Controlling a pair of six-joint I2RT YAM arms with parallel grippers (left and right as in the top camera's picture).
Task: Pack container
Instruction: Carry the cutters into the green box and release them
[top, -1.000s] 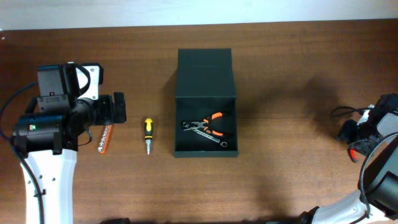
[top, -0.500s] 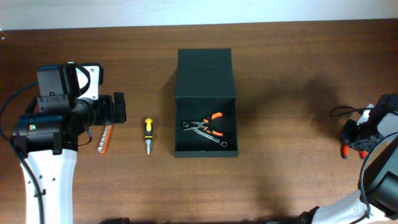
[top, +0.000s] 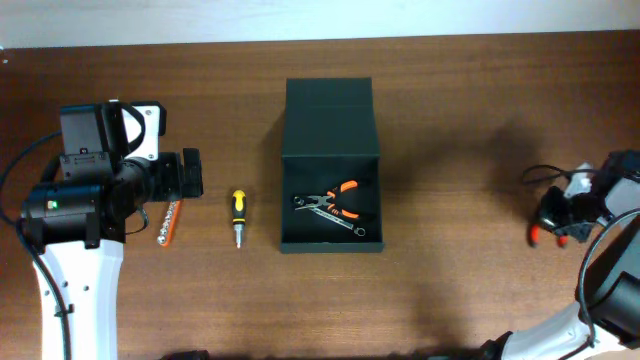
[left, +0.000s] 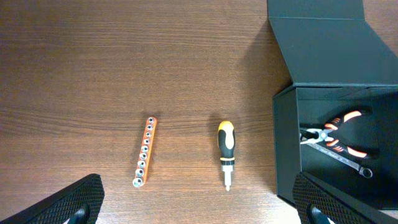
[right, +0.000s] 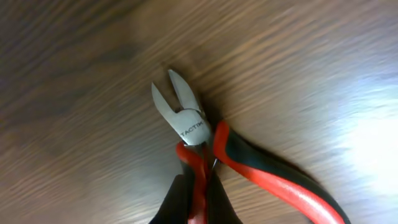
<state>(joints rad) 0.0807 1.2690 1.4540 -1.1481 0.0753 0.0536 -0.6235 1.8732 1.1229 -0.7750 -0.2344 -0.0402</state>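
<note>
The container lies open to the left of my right gripper in the overhead view. Next I will lift it across, lower it onto the pliers (top: 343, 199) inside and release.
The container (top: 290, 200), a dark box with its flap lid (top: 329, 115) folded open toward the back, sits mid-table. Inside it lie orange-handled pliers (top: 343, 199) and a small wrench (top: 348, 227), which the left wrist view shows too: pliers (left: 343, 128) inside the container (left: 286, 155). My left gripper (top: 190, 173) hangs wide open at the left with nothing between its fingers (left: 81, 198). At the far right, my right gripper (top: 562, 216) is shut on one handle of red-and-black cutters (right: 189, 121); its jaws (right: 198, 202) pinch the red grip.
A yellow-and-black screwdriver (top: 238, 217) and an orange bit holder (top: 168, 225) lie on the wood left of the container; the left wrist view shows the screwdriver (left: 226, 149) and the bit holder (left: 145, 151) side by side. Cables trail beside the right arm (top: 545, 177).
My right gripper has closed on the cutters and shifted leftward with them. The left arm and the things on the table have stayed put.
</note>
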